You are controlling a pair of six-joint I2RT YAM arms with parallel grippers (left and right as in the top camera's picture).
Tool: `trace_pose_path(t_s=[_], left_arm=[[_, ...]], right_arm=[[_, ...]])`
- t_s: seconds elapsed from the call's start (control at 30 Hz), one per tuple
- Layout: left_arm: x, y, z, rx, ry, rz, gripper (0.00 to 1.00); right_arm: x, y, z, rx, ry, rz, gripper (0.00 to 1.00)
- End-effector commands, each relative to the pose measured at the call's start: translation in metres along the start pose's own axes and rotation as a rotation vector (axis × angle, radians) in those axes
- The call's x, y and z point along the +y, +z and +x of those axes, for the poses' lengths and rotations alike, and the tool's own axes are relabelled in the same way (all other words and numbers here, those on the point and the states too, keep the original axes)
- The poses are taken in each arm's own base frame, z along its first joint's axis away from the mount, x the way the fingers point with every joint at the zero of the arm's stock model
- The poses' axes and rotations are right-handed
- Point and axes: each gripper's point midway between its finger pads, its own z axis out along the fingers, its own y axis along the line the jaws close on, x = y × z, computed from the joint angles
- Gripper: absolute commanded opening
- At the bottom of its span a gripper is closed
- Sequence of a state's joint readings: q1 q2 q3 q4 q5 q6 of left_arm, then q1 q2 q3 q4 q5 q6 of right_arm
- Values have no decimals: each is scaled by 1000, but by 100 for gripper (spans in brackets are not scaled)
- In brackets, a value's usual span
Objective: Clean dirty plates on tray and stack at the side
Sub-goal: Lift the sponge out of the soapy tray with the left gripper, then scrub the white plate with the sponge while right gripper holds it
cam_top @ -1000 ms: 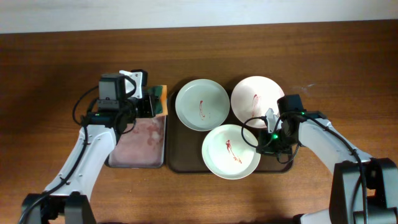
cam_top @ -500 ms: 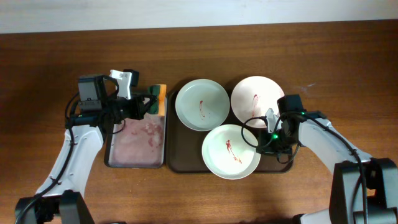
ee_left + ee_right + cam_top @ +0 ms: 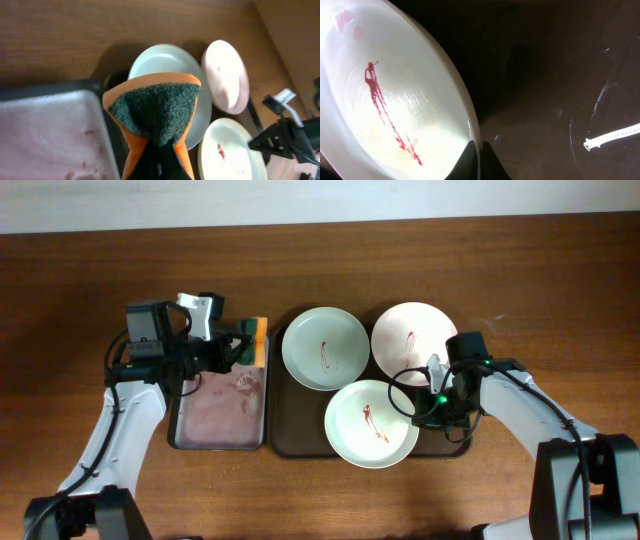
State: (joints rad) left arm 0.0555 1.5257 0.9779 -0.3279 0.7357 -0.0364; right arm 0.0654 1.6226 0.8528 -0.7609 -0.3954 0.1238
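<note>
Next, my left gripper sweeps over the front plate's smear, then lowers to free the sponge [image 3: 156, 107] on the small tray's wet bottom [image 3: 77, 167], since that lies below it.
Three plates lie on the dark brown tray [image 3: 290, 442]. One greenish-white plate [image 3: 325, 347] sits at the back left, the pinkish one [image 3: 412, 330] at the back right, and another greenish-white plate [image 3: 371, 423] at the front. All have red smears. My right gripper [image 3: 420, 412] is shut on the front plate's right rim [image 3: 470, 125]. My left gripper [image 3: 235, 348] is shut on an orange-and-green sponge [image 3: 156, 107], held above the small tray's back right corner, left of the back left plate [image 3: 200, 75].
A smaller tray with a pinkish, wet bottom [image 3: 218, 412] stands left of the dark tray. Bare wood-grain tabletop [image 3: 560, 300] lies to the right, behind and at far left.
In the first half second my left arm swung left, lifting the sponge a little higher above the small tray's corner. Since then it has barely moved. The right arm has stayed put.
</note>
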Motion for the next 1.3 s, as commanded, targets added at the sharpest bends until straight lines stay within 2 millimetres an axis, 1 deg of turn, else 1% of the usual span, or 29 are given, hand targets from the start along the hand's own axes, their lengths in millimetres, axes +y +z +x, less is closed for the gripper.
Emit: trace_pose_path(t_s=[0.0,0.1,0.13,0.17,0.23,0.3,0.4,0.43,0.47,0.53,0.57,0.63,0.67,0.7,0.77,0.8,0.83,0.93,0.97,1.03,1.07,1.27], left_arm=[[37,-9,12,58,-17,-282,0],[72,-23,38,129,-124,-624,0],[75,-26,43,135,-152,-684,0],[71,-25,48,148,-160,-710,0],[59,-15,51,168,-125,-686,0],[42,-4,56,191,-84,-649,0],[5,19,67,237,-19,-540,0],[-11,27,71,251,4,-490,0],[-34,38,77,265,13,-409,0],[-72,54,86,275,-33,-286,0],[-87,62,90,273,-83,-256,0],[-107,74,98,279,-161,-221,0],[-125,85,106,300,-178,-158,0],[-138,92,111,320,-173,-104,0],[-165,109,127,376,-154,11,0],[-177,116,135,403,-150,66,0],[-189,124,146,443,-187,113,0],[-211,135,169,539,-253,220,0],[-218,140,174,552,-242,257,0],[-223,145,182,578,-285,271,0],[-222,147,185,587,-292,265,0],[-205,161,204,632,-348,207,0]], right_arm=[[6,-2,-5,-8,-11,-17,4],[6,-2,-5,-8,-11,-17,4],[6,-2,-5,-8,-11,-17,4],[6,-2,-5,-8,-11,-17,4],[6,-2,-5,-8,-11,-17,4],[6,-2,-5,-8,-11,-17,4],[6,-2,-5,-8,-11,-18,4],[6,-2,-5,-8,-11,-17,4],[6,-2,-5,-8,-11,-17,4],[6,-2,-5,-8,-11,-17,4],[6,-2,-5,-8,-11,-18,4],[6,-2,-5,-8,-11,-18,4],[6,-2,-5,-8,-11,-18,4],[6,-2,-5,-8,-11,-17,4],[6,-2,-5,-8,-11,-18,4],[6,-2,-5,-8,-11,-17,4],[6,-2,-5,-8,-11,-18,4],[6,-2,-5,-8,-11,-17,4],[6,-2,-5,-8,-11,-17,4],[6,-2,-5,-8,-11,-17,4],[6,-2,-5,-8,-11,-18,4],[6,-2,-5,-8,-11,-17,4]])
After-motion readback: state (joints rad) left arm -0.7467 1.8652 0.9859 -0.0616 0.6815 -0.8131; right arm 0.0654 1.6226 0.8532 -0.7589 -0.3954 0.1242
